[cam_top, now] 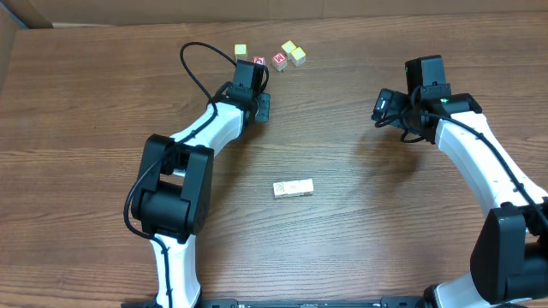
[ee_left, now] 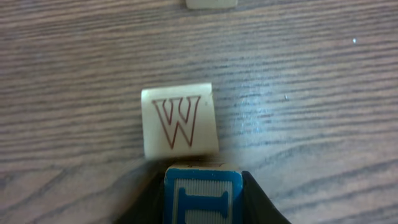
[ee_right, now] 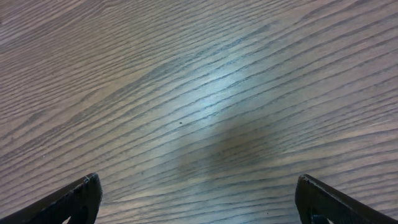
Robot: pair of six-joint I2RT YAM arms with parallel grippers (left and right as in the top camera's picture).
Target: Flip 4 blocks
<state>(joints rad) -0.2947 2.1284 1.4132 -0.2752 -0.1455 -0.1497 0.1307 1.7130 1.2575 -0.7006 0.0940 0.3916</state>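
Note:
My left gripper holds the blue-faced block and will next move back and release it beside the left end of the row of white blocks, since that spot is farther back.
In the left wrist view a blue-faced block [ee_left: 203,196] sits between the fingers of my left gripper [ee_left: 203,193], and both dark fingers press flat against its sides. Just beyond it on the table lies a whitish block [ee_left: 180,121] with a red W on top. The edge of another pale block [ee_left: 211,3] shows at the top of that view. Overhead, my left gripper [cam_top: 247,79] hides the blue block and the red-marked block [cam_top: 258,61]; a red-faced block [cam_top: 279,61] peeks out behind it and another lies just to its right. My right gripper [ee_right: 199,199] hangs open over bare wood.
Yellow-faced cubes lie at the back: one [cam_top: 241,51] to the left, two [cam_top: 294,52] beside the red-faced block. A row of three white blocks with faint markings [cam_top: 293,188] rests mid-table. My right arm [cam_top: 390,104] stands far right.

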